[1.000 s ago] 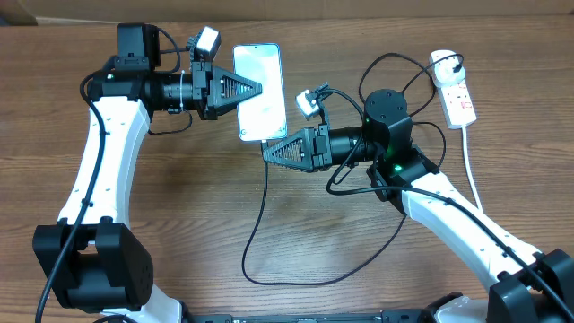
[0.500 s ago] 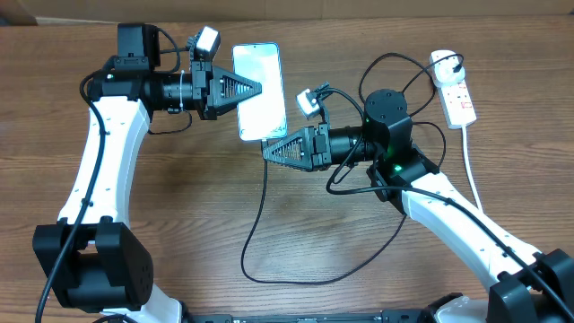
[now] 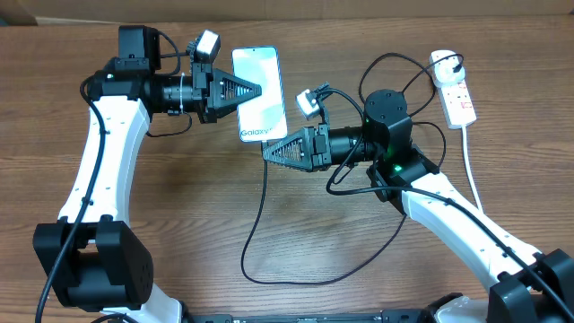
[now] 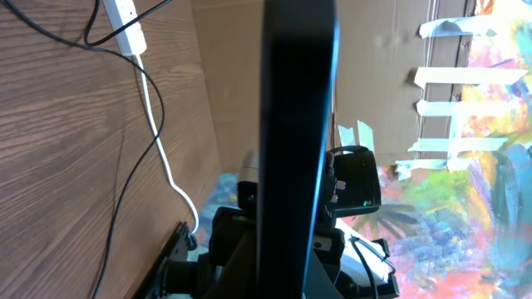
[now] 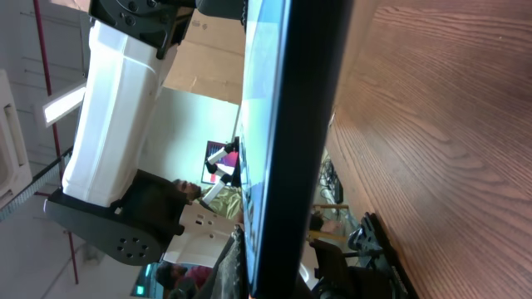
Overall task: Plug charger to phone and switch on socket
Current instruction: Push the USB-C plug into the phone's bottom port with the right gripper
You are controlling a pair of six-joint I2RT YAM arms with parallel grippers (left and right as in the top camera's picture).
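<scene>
My left gripper next lowers the phone [image 3: 263,90], still held above the table, onto the wood below, beside the right gripper's fingers, and releases.
My left gripper [image 3: 250,90] is shut on the left edge of the phone [image 3: 263,90] and holds it above the table, screen up, with "Galaxy" text at its near end. The phone shows edge-on in the left wrist view [image 4: 295,124] and the right wrist view [image 5: 287,124]. My right gripper [image 3: 268,151] is at the phone's near end, shut on the charger's plug tip, which is hidden between finger and phone. The black charger cable [image 3: 256,224] hangs from there and loops over the table to the white socket [image 3: 457,94] at the far right.
The socket's thick white cord [image 3: 471,170] runs toward the front along the right side and shows in the left wrist view [image 4: 158,141]. The black cable loop lies on the wood in front of the right arm [image 3: 386,121]. A cardboard wall stands behind the table.
The phone's screen was blank white and now shows "Galaxy" text at its near end. The phone has shifted very slightly. Both arms have barely moved.
</scene>
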